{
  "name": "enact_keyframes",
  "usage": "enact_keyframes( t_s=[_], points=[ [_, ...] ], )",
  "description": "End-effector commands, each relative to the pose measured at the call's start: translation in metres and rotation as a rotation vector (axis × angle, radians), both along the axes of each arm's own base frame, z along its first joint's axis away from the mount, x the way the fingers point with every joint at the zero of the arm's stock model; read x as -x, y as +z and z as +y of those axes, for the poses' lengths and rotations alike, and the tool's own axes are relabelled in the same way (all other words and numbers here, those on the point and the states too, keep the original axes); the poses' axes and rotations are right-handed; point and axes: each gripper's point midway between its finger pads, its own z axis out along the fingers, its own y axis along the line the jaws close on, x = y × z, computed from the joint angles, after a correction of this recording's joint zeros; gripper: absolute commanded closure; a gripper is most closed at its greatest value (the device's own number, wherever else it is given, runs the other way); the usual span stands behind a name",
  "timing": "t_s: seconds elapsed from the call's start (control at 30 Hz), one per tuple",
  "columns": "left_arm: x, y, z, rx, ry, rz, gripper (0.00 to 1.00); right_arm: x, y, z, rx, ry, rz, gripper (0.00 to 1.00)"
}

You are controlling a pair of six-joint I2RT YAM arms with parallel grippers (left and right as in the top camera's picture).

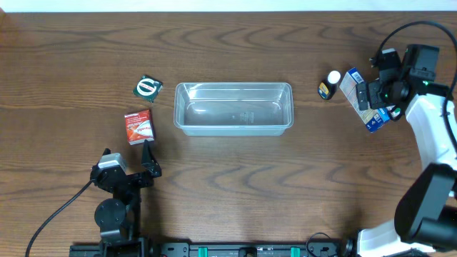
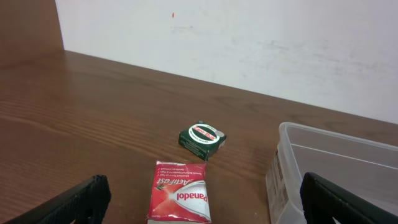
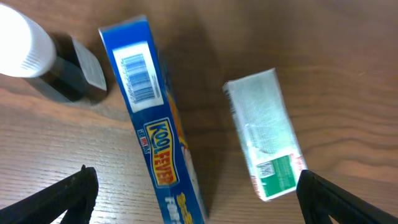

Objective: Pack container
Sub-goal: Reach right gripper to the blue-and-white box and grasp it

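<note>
Next, the right gripper lowers over the thin blue Kool Fever box and closes on its long sides, since the Kool Fever box stands between my open fingers.
The clear plastic container [image 1: 182, 107] lies empty at the table's middle; its left end shows in the left wrist view [image 2: 283, 162]. A red Panadol box [image 1: 138, 127] [image 2: 180, 193] lies flat just ahead of my open left gripper [image 1: 128, 158] [image 2: 205, 208], between the lines of its fingers, untouched. A small green box with a round label [image 1: 148, 88] [image 2: 202, 138] sits beyond it. My right gripper [image 1: 371, 100] [image 3: 199, 205] hovers open over a blue Kool Fever box [image 1: 351, 87] [image 3: 155, 124] and a white-and-green box [image 3: 264, 134], holding nothing.
A black bottle with a white cap [image 1: 329, 84] [image 3: 37, 50] lies left of the blue box, between it and the container. A white wall [image 2: 249, 43] borders the table's far edge. A black cable [image 1: 50, 214] trails from the left arm's wrist.
</note>
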Motion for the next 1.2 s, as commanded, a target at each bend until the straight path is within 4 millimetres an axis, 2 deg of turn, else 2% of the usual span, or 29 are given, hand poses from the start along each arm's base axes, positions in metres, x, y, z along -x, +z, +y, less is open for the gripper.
enact_keyframes(
  t_s=[0.0,0.13,0.33,0.47,0.63,0.8,0.97,1.07,1.17],
  points=[
    [0.001,-0.016,0.000,-0.010,-0.003,0.049,0.02,-0.003,-0.007,-0.006,0.005,0.000,0.015,0.02],
    [0.001,-0.016,0.000,-0.010,-0.003,0.050,0.02,-0.002,-0.018,-0.006,-0.004,-0.004,0.042,0.16],
    [0.001,-0.016,0.000,-0.010,-0.003,0.050,0.02,-0.002,-0.020,-0.007,0.003,-0.008,0.047,0.49],
    [0.001,-0.016,0.000,-0.010,-0.003,0.050,0.02,-0.001,-0.020,-0.012,0.026,-0.021,0.053,0.63],
    [0.001,-0.016,0.000,-0.010,-0.003,0.050,0.02,0.002,-0.020,-0.025,0.094,-0.060,0.066,0.71],
    [0.001,-0.016,0.000,-0.010,-0.003,0.050,0.02,0.003,-0.014,-0.036,0.153,-0.090,0.067,0.97],
    [0.001,-0.016,0.000,-0.010,-0.003,0.050,0.02,-0.001,0.006,-0.037,0.168,-0.096,0.020,0.99],
    [0.001,-0.016,0.000,-0.010,-0.003,0.050,0.02,-0.006,0.030,-0.035,0.176,-0.094,-0.040,0.99],
    [0.001,-0.016,0.000,-0.010,-0.003,0.049,0.02,-0.011,0.066,-0.029,0.191,-0.086,-0.127,0.99]
  ],
)
